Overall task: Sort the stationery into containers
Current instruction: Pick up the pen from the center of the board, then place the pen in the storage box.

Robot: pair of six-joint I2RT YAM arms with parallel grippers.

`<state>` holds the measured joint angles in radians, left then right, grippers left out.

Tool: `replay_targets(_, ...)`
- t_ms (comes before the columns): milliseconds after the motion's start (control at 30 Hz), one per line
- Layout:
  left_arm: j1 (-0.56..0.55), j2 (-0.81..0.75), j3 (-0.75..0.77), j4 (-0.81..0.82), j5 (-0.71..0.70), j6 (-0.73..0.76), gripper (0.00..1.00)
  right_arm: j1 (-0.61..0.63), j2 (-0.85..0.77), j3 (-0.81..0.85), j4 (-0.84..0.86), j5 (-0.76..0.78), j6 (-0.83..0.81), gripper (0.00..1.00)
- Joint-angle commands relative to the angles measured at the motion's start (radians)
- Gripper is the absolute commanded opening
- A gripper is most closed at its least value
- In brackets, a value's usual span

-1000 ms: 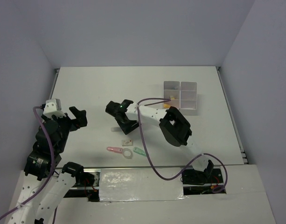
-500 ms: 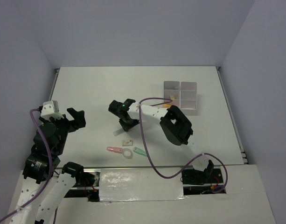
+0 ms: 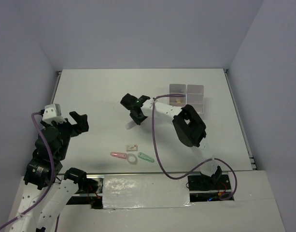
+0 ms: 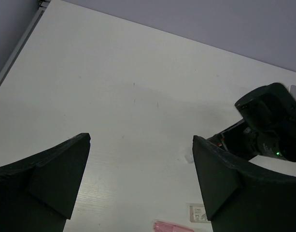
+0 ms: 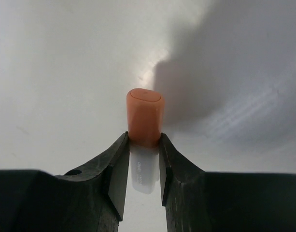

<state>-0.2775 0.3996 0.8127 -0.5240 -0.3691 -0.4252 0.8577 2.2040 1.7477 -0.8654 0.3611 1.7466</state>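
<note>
My right gripper swings outward to the right in the top view next, over the containers block's near end (image 3: 178,104). The sections there stand open, so it releases the highlighter.
My right gripper (image 3: 134,112) is shut on an orange-capped highlighter with a white body (image 5: 145,116), whose white end (image 3: 131,125) hangs below the jaws over the table's middle. The white containers block (image 3: 187,98) stands to its right at the back right. My left gripper (image 3: 78,121) is open and empty at the left. A small white eraser (image 3: 132,146), a pink piece (image 3: 119,155), a clear ring (image 3: 132,159) and a green piece (image 3: 146,157) lie near the front edge.
In the left wrist view, the open left gripper (image 4: 141,140) frames bare table, with the right gripper's black body (image 4: 268,125) at the right and the eraser (image 4: 198,212) and pink piece (image 4: 174,226) at the bottom.
My right gripper has moved up and to the right towards the containers, carrying the highlighter. The left arm shifted slightly and then stayed still.
</note>
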Motion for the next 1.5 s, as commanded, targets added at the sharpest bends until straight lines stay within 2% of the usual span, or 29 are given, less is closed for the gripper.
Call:
replay_targets(0, 0.004, 0.012, 0.006, 0.032, -0.005, 0.000, 0.99, -0.013, -0.189, 0.030, 0.120, 0.248, -0.250, 0.00)
replay_targets(100, 0.004, 0.015, 0.006, 0.030, -0.008, 0.002, 0.99, -0.013, -0.315, -0.052, 0.229, 0.495, -0.493, 0.00)
replay_targets(133, 0.004, 0.015, 0.006, 0.032, -0.007, 0.002, 0.99, -0.013, -0.346, -0.109, 0.273, 0.543, -0.543, 0.00)
replay_targets(200, 0.004, 0.015, 0.005, 0.035, -0.002, 0.002, 0.99, -0.013, -0.441, -0.183, 0.368, 0.626, -0.779, 0.00)
replay_targets(267, 0.004, 0.018, 0.005, 0.036, -0.001, 0.003, 0.99, -0.013, -0.542, -0.316, 0.530, 0.740, -1.032, 0.00)
replay_targets(300, 0.004, 0.021, 0.005, 0.038, 0.002, 0.003, 0.99, -0.014, -0.576, -0.371, 0.592, 0.778, -1.097, 0.00)
replay_targets(333, 0.004, 0.024, 0.005, 0.039, 0.009, 0.005, 0.99, -0.016, -0.610, -0.472, 0.724, 0.817, -1.239, 0.00)
replay_targets(500, 0.004, 0.044, 0.005, 0.044, 0.022, 0.011, 0.99, -0.074, -0.765, -0.683, 1.070, 0.829, -1.553, 0.00)
replay_targets(533, 0.004, 0.042, 0.005, 0.044, 0.025, 0.011, 0.99, -0.085, -0.770, -0.736, 1.127, 0.841, -1.649, 0.00)
replay_targets(633, 0.004, 0.045, 0.005, 0.047, 0.033, 0.012, 0.99, -0.127, -0.765, -0.809, 1.300, 0.920, -1.797, 0.00)
replay_targets(667, 0.003, 0.045, 0.005, 0.047, 0.033, 0.013, 0.99, -0.138, -0.764, -0.824, 1.327, 0.929, -1.811, 0.00)
replay_targets(800, -0.003, 0.048, 0.005, 0.047, 0.032, 0.014, 0.99, -0.184, -0.793, -0.924, 1.460, 0.779, -1.835, 0.00)
replay_targets(900, -0.011, 0.048, 0.003, 0.045, 0.030, 0.014, 0.99, -0.187, -0.791, -0.942, 1.519, 0.748, -1.852, 0.00)
replay_targets(967, -0.011, 0.051, 0.005, 0.047, 0.032, 0.016, 0.99, -0.187, -0.776, -0.935, 1.499, 0.719, -1.829, 0.00)
replay_targets(1100, -0.012, 0.051, 0.005, 0.048, 0.033, 0.017, 0.99, -0.187, -0.745, -0.961, 1.595, 0.705, -1.869, 0.00)
replay_targets(1467, -0.012, 0.048, 0.005, 0.048, 0.033, 0.019, 0.99, -0.203, -0.692, -0.982, 1.585, 0.681, -1.765, 0.00)
